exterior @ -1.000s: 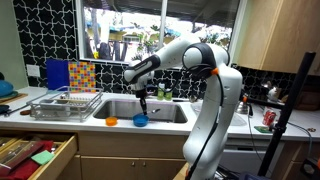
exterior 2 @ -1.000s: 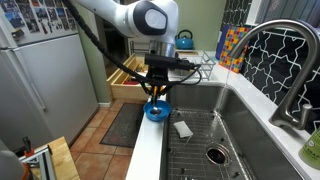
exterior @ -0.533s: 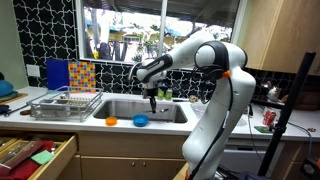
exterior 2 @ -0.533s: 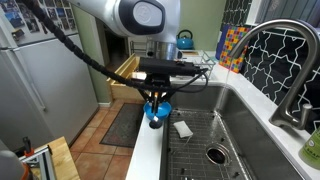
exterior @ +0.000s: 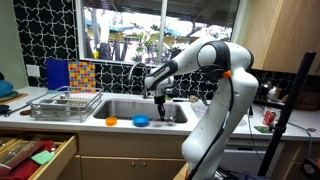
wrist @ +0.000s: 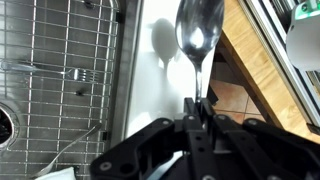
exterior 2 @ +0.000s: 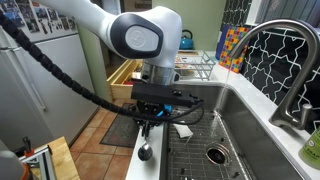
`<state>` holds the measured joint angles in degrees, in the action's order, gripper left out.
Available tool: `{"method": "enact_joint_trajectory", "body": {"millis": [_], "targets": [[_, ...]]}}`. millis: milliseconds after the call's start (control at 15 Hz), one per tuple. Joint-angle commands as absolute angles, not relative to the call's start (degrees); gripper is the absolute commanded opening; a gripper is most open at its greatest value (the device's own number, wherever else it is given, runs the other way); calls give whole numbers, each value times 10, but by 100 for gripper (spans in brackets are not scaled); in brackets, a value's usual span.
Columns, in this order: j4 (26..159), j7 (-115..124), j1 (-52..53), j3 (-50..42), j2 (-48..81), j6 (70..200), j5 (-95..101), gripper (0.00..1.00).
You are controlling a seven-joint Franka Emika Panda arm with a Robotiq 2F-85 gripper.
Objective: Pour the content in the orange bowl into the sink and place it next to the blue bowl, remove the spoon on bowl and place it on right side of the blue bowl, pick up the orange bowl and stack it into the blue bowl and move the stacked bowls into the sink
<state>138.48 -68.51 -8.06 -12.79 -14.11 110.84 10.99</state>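
Note:
The robot's gripper needs to lower the spoon onto the pale countertop strip (wrist: 176,76) beside the sink, because the spoon's shadow is still apart from the spoon.
My gripper (wrist: 197,103) is shut on the handle of a metal spoon (wrist: 198,32), whose bowl end points away over the pale countertop edge (wrist: 150,85) beside the sink (wrist: 60,70). In an exterior view the gripper (exterior 2: 150,116) hangs over the counter's front strip with the spoon (exterior 2: 145,151) dangling below it. The blue bowl (exterior: 141,120) and the orange bowl (exterior: 111,121) sit side by side on the counter in front of the sink (exterior: 150,108). The gripper (exterior: 159,97) is up and to the right of the blue bowl.
A wire dish rack (exterior: 66,103) stands left of the sink. An open wooden drawer (exterior: 35,155) juts out below it. The tall faucet (exterior 2: 285,60) rises at the sink's far side. A white scrap (exterior 2: 183,129) lies on the sink grid. A red can (exterior: 267,118) stands on the right.
The arm has carried the spoon down and off the blue bowl, moving along the counter's front strip to the right of the blue bowl. The jaws have stayed shut on the spoon.

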Motion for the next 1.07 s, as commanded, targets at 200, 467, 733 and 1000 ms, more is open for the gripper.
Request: {"method": "enact_joint_trajectory", "body": {"millis": [200, 467, 733, 1000], "targets": [[1439, -662, -97, -136, -140, 1188, 128, 2], [1446, -652, -100, -137, -135, 1207, 129, 2], [1445, -636, -104, -137, -129, 1215, 129, 15], [1445, -629, -105, -137, -131, 1215, 129, 22]]}}
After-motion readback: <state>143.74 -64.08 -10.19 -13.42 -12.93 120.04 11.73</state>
